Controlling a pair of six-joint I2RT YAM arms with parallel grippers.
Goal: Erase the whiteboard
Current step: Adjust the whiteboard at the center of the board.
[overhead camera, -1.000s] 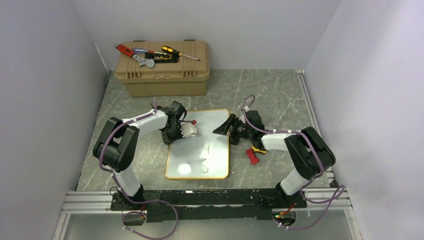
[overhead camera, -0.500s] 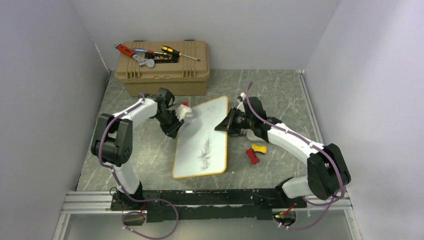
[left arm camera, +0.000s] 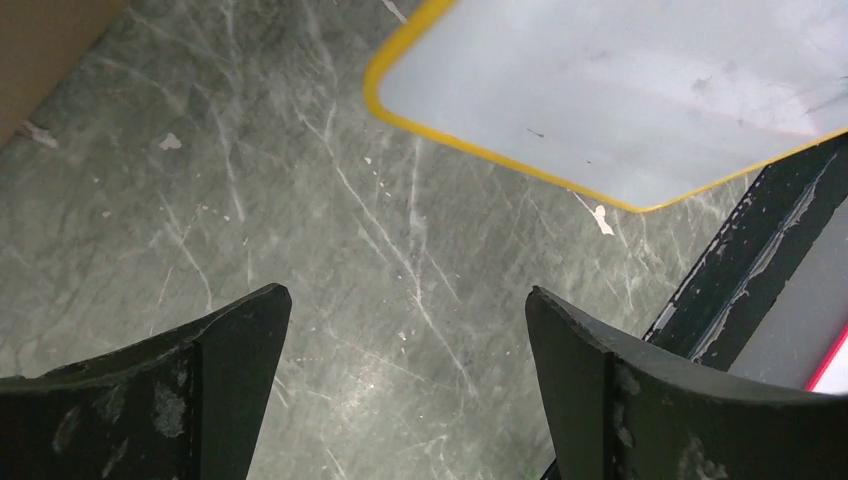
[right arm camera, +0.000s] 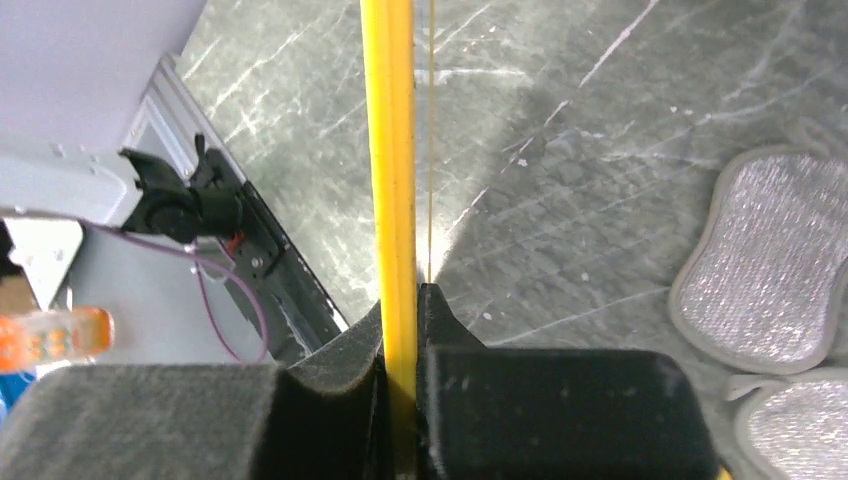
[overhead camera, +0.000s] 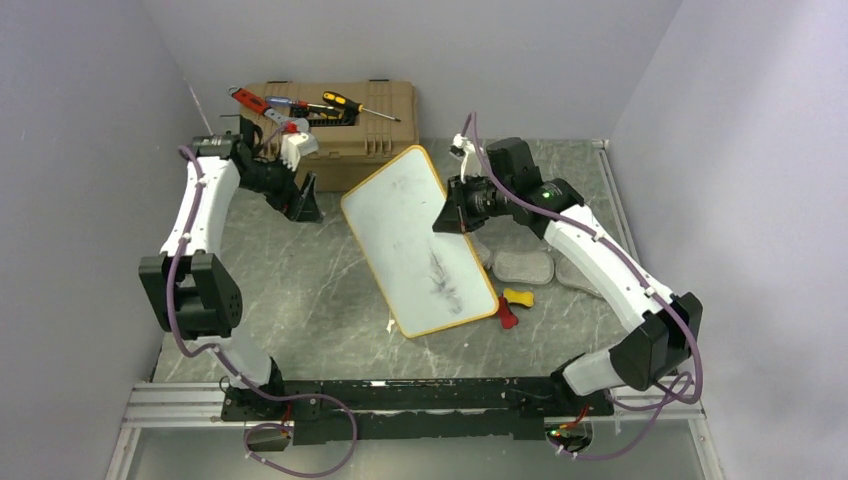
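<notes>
My right gripper swings down, back and to its left in the top view next, flips the whiteboard and lowers it to release, since clear tabletop lies there.
The whiteboard point(overhead camera: 415, 235) has a yellow frame and is raised off the table, tilted, its near corner low by the table. A dark smear point(overhead camera: 440, 275) marks its lower half. My right gripper point(overhead camera: 447, 212) is shut on the board's right edge. In the right wrist view the yellow frame point(right arm camera: 388, 150) runs straight up from between the pads of that gripper point(right arm camera: 402, 300). My left gripper point(overhead camera: 305, 205) hangs open and empty to the left of the board, near the toolbox. The left wrist view shows that gripper point(left arm camera: 408, 300) over bare table, with a board corner point(left arm camera: 620, 90) beyond.
A tan toolbox point(overhead camera: 370, 140) stands at the back with screwdrivers and a wrench point(overhead camera: 290, 108) on its lid. Grey pads point(overhead camera: 522, 266) lie on the table right of the board, also seen as pads point(right arm camera: 760, 250). Small red and yellow pieces point(overhead camera: 513, 300) lie near the board's low corner.
The right gripper closed on the board's edge, then lifted and swung it up off the table. The left arm pulled back left toward the toolbox and opened its jaws.
</notes>
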